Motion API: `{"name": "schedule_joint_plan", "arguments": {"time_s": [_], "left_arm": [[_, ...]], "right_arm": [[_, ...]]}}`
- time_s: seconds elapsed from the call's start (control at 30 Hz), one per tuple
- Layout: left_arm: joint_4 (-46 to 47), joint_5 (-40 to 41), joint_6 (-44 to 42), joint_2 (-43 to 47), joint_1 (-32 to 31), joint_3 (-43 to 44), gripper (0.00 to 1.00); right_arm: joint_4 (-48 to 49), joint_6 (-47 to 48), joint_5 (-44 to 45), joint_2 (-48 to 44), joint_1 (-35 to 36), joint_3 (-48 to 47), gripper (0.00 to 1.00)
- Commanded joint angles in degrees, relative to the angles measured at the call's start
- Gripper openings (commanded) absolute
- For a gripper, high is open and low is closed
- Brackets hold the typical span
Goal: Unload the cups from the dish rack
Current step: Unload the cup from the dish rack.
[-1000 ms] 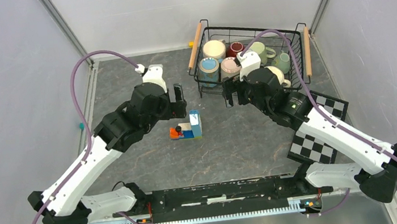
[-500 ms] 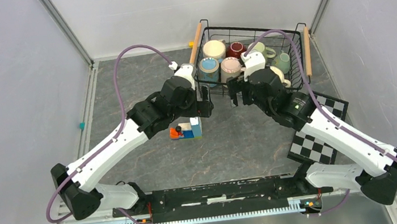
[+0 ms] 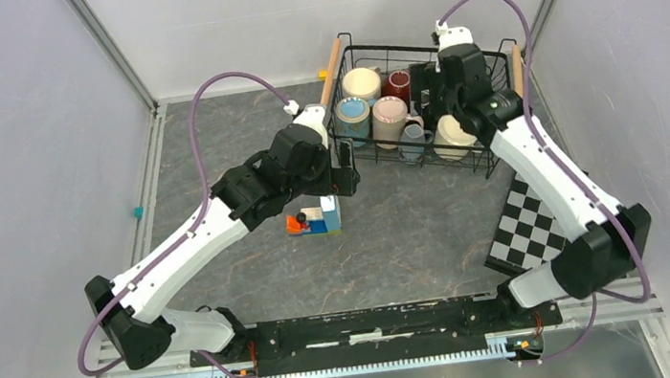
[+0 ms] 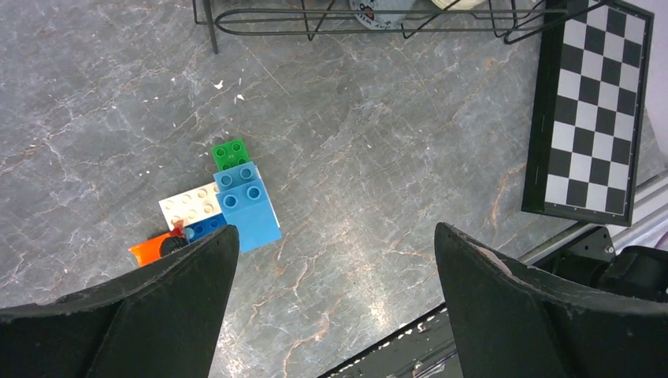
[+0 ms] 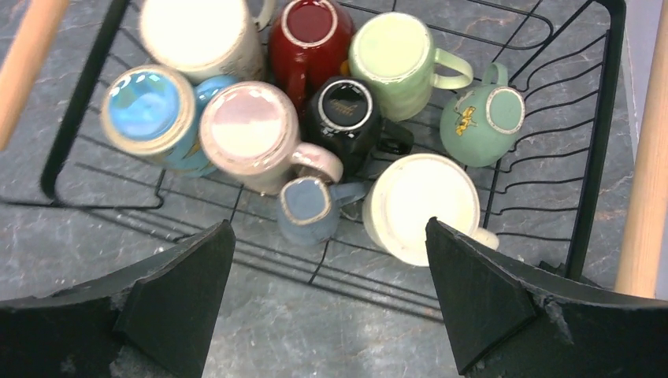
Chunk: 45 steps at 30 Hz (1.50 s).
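Note:
The small grey-blue cup (image 3: pixel 412 136) (image 5: pixel 306 203) is below my right gripper, to its left in the top view. My right gripper needs to go down that way next, with its fingers on both sides of the cup's upturned base.
The black wire dish rack (image 3: pixel 391 47) stands at the back right and also shows in the right wrist view (image 5: pixel 603 118). It holds several cups: cream (image 5: pixel 197 31), dark red (image 5: pixel 309 31), pale green (image 5: pixel 394 51), small green (image 5: pixel 480 118), black (image 5: pixel 346 114), blue (image 5: pixel 150 110), pink-beige (image 5: pixel 250 134), small grey-blue (image 5: pixel 307 206) and a large cream one (image 5: pixel 421 205). My right gripper (image 5: pixel 328 224) is open and empty above the rack, over the grey-blue and large cream cups (image 3: pixel 436 104). My left gripper (image 4: pixel 336 228) is open and empty over the floor by the rack's near left corner (image 3: pixel 344 164).
A toy block cluster (image 3: pixel 315 218) lies under the left arm and shows in the left wrist view (image 4: pixel 228 205). A checkerboard (image 3: pixel 533 222) lies right of centre. The rack's wooden handles (image 3: pixel 330 79) (image 3: pixel 518 80) run along its sides. Grey walls enclose the table.
The right arm has swung from the rack's near edge to above the rack's right half. The left arm moved right toward the rack, then stayed still.

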<state>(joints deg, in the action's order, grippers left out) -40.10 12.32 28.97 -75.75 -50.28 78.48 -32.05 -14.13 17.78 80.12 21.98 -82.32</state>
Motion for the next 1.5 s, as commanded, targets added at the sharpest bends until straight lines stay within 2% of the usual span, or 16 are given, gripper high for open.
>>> {"name": "schedule_joint_plan", "arguments": {"time_s": [0.0,0.27,0.43,0.7,0.83,1.13,1.47], "left_arm": [[-2.35,-0.21,-2.87,1.47,0.87,3.00,1.00],[-3.85,-2.13,-3.53,3.11,1.59,2.52,1.00],[-5.42,-2.14,-4.83,4.40,2.03,2.51,1.00],[-5.86,-2.74,-6.19,5.69,2.60,2.39,1.00],[-5.82,-2.80,-6.30,6.31,2.82,1.46,1.00],[-5.84,-3.31,-6.21,6.36,3.30,1.24,1.00],[-6.22,-3.00,-5.51,6.69,3.57,0.87,1.00]], "right_arm": [[-0.49,1.43,-4.96,4.88,-5.03,-5.08,0.98],[-1.89,2.77,-10.33,14.02,-13.42,-9.92,0.98],[-3.15,3.86,-8.03,16.06,-14.77,-8.21,0.98],[-2.54,4.48,-11.70,17.96,-15.81,-4.70,0.98],[-1.72,7.00,-17.62,18.70,-14.93,-2.87,0.98],[-3.55,9.90,-12.96,20.47,-7.80,-3.90,0.98],[-4.47,6.55,-11.43,27.31,-3.57,-9.61,0.88]]}}
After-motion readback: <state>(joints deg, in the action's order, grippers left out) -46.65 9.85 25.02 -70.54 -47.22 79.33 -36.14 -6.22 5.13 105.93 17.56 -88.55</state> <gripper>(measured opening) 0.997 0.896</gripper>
